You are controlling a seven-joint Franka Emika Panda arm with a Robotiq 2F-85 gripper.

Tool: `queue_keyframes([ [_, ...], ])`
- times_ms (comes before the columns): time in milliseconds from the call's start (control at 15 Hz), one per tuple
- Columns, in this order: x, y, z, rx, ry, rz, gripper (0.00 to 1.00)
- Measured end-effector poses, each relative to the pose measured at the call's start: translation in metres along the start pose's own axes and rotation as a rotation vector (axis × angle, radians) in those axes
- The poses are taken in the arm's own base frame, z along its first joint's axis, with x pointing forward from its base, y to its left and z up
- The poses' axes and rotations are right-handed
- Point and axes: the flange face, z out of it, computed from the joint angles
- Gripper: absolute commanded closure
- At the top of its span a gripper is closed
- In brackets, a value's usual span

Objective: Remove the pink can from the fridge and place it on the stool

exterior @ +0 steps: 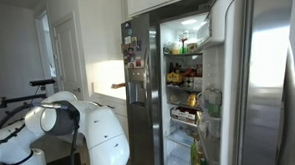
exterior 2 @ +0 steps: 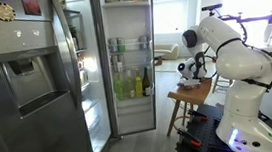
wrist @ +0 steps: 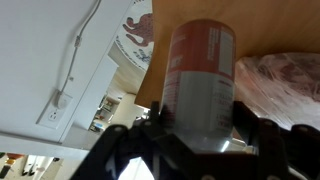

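The stool top is just below my gripper. I will next lower my gripper to the bare wooden surface beside the mottled pinkish thing and let go of the pink can [wrist: 200, 70].
In the wrist view the pink can [wrist: 200, 70], with a salmon label over a grey body, stands between the two dark fingers of my gripper [wrist: 200, 118], which is shut on it. Behind the can lies a brown wooden surface [wrist: 265, 25]. In an exterior view the gripper [exterior 2: 189, 69] hovers just above the wooden stool [exterior 2: 200, 93], right of the fridge [exterior 2: 36, 76]. The can itself is too small to make out there. The fridge [exterior: 232, 79] stands with its right door open in both exterior views, shelves full of bottles.
The white arm and its base [exterior 2: 239, 76] fill the right side next to the stool. A mottled pinkish thing [wrist: 285, 85] lies beside the can. The open fridge door [exterior 2: 74, 62] juts out. White wall with a socket and cable [wrist: 60, 100].
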Motion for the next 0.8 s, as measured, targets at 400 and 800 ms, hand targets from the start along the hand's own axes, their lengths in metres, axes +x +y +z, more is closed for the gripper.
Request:
queue_keyframes([
  [400, -0.012, -0.019, 0.011, 0.020, 0.008, 0.003, 0.52],
  [800, -0.026, -0.033, 0.026, 0.028, 0.017, 0.012, 0.52],
])
